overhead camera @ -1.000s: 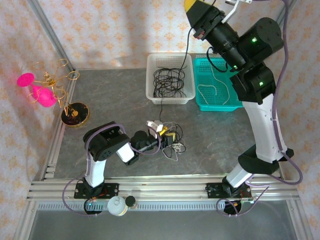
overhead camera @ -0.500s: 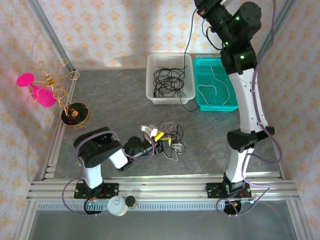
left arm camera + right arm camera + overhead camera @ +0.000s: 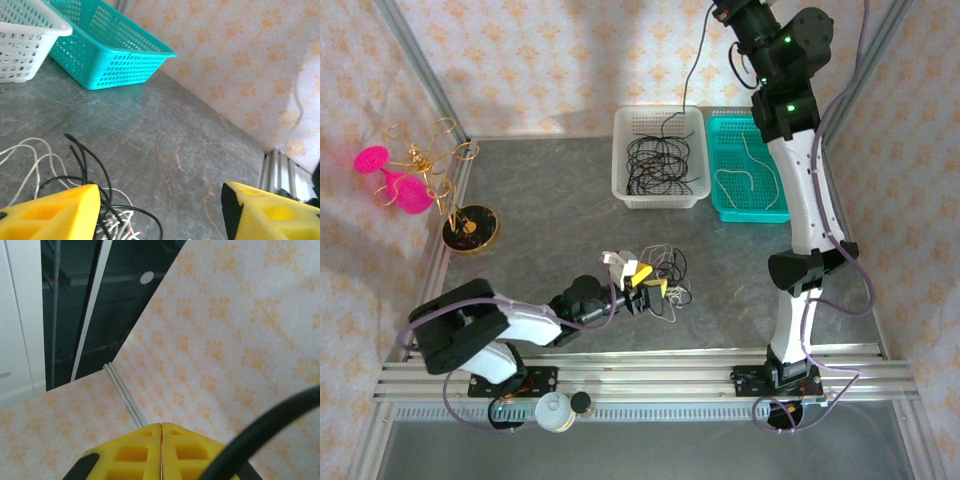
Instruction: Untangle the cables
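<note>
The right gripper tips downward, lowers over the coiled black cables and frees the cable next, since the black cable's lower end hangs over the white basket (image 3: 660,198).
A small tangle of black and white cables (image 3: 668,283) lies on the grey table (image 3: 540,200). My left gripper (image 3: 649,280) rests low at the tangle's left side, open. In the left wrist view the cables (image 3: 75,165) run under and past its left finger (image 3: 50,212), and nothing sits between the jaws of the left gripper (image 3: 160,210). My right arm (image 3: 790,60) reaches high up at the back. My right gripper (image 3: 161,426) is shut, and a black cable (image 3: 688,75) hangs from it, its lower end over the white basket (image 3: 660,198).
The white basket holds coiled black cables (image 3: 658,160). Beside it a teal basket (image 3: 752,214) holds a white cable (image 3: 748,178). A pink and gold ornament (image 3: 415,180) on a round black base (image 3: 470,230) stands at the left. Aluminium rails (image 3: 650,375) border the near edge.
The right arm reached further back and straightened, drawing the black cable out of the tangle until its end hangs over the white basket. The left arm folded back, its elbow moving out to the left, its gripper staying by the tangle.
</note>
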You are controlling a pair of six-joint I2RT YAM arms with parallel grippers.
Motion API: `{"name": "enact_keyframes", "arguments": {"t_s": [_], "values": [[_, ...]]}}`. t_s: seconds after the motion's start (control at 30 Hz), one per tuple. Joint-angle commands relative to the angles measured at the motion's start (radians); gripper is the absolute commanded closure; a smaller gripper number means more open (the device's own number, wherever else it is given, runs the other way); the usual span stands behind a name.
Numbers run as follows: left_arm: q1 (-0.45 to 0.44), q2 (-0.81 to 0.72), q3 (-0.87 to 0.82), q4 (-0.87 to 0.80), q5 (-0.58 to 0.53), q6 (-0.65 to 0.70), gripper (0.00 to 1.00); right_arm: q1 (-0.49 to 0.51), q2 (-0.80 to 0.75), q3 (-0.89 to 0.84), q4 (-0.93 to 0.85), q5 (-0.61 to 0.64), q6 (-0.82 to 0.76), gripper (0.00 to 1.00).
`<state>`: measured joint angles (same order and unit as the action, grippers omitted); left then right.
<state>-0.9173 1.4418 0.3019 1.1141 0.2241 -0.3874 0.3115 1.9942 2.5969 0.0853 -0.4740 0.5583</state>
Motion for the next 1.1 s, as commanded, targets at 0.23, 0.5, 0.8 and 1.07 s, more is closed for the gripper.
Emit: {"name": "enact_keyframes", "arguments": {"t_s": [0.23, 0.5, 0.8, 1.07], "values": [[-0.020, -0.239, 0.027, -0.325, -0.032, 0.046, 0.29, 0.002, 0.169, 0.006, 0.002, -0.034, -0.032, 1.00], [-0.021, -0.350, -0.069, -0.302, -0.096, -0.014, 0.33, 0.035, 0.276, -0.029, -0.085, 0.006, -0.020, 1.00], [-0.021, -0.432, -0.092, -0.361, -0.131, 0.001, 0.34, 0.114, 0.331, -0.185, -0.151, 0.018, -0.026, 1.00], [-0.020, -0.438, -0.098, -0.364, -0.113, 0.001, 0.34, 0.112, 0.373, -0.318, -0.167, 0.095, -0.049, 1.00]]}}
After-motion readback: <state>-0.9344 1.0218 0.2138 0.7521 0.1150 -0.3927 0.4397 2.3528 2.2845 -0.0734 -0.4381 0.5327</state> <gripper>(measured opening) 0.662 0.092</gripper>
